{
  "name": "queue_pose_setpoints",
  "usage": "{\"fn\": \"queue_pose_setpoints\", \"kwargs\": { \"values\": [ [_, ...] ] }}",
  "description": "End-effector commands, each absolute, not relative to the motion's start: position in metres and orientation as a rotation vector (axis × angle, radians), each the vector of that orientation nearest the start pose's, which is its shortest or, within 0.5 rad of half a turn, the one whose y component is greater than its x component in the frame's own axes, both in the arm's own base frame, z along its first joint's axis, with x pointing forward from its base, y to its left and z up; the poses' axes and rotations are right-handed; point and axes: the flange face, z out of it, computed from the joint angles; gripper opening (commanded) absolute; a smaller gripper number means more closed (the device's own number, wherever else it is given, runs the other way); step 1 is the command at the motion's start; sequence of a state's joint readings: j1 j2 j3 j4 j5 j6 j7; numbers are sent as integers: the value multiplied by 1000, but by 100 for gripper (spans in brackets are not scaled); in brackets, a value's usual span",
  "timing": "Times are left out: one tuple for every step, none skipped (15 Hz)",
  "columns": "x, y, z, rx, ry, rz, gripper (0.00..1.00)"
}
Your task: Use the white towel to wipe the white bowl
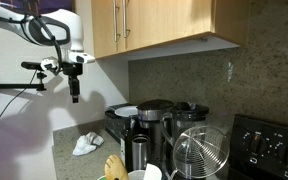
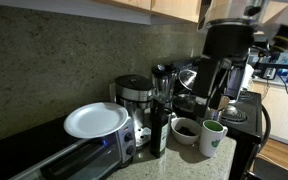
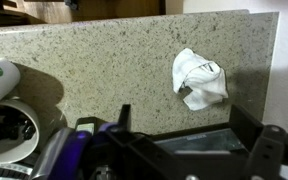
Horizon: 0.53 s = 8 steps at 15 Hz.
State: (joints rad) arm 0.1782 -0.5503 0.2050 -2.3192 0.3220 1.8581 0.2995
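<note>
The crumpled middle of the white towel [image 1: 86, 144] [image 3: 199, 78] is far below my gripper's open fingers, so my gripper will next go well down toward the counter and onto it.
The white towel [image 3: 199, 78] lies crumpled on the speckled granite counter, also seen in an exterior view [image 1: 86, 144]. My gripper [image 3: 184, 125] is open and empty, hanging well above the counter [image 1: 74, 92], with the towel a little ahead of the jaws. The white bowl [image 3: 6, 125] with a dark inside sits at the left edge of the wrist view, and also shows in an exterior view [image 2: 184, 130]. It is apart from the towel.
A white mug with a green logo [image 2: 214, 137] stands beside the bowl. A toaster oven carries a white plate [image 2: 96, 120]. A coffee maker [image 1: 154, 120], a wire basket [image 1: 199, 152], a wooden utensil and a stove [image 1: 269, 145] crowd the counter. Wood cabinets [image 1: 164, 25] hang overhead.
</note>
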Motion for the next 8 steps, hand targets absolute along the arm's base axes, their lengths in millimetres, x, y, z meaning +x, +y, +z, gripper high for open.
{"fn": "queue_pose_setpoints", "kwargs": {
  "values": [
    [393,213,483,-2931,-46,91,100],
    [401,224,461,-2928,-73,126,100],
    [408,235,438,-2930,-111,155,100],
    [415,247,416,-2938,-145,172,100],
    [421,258,391,-2950,-188,177,100],
    [426,269,365,-2940,-222,192,100],
    [431,279,343,-2928,-246,204,100],
    [433,288,325,-2911,-279,212,100]
  ]
}}
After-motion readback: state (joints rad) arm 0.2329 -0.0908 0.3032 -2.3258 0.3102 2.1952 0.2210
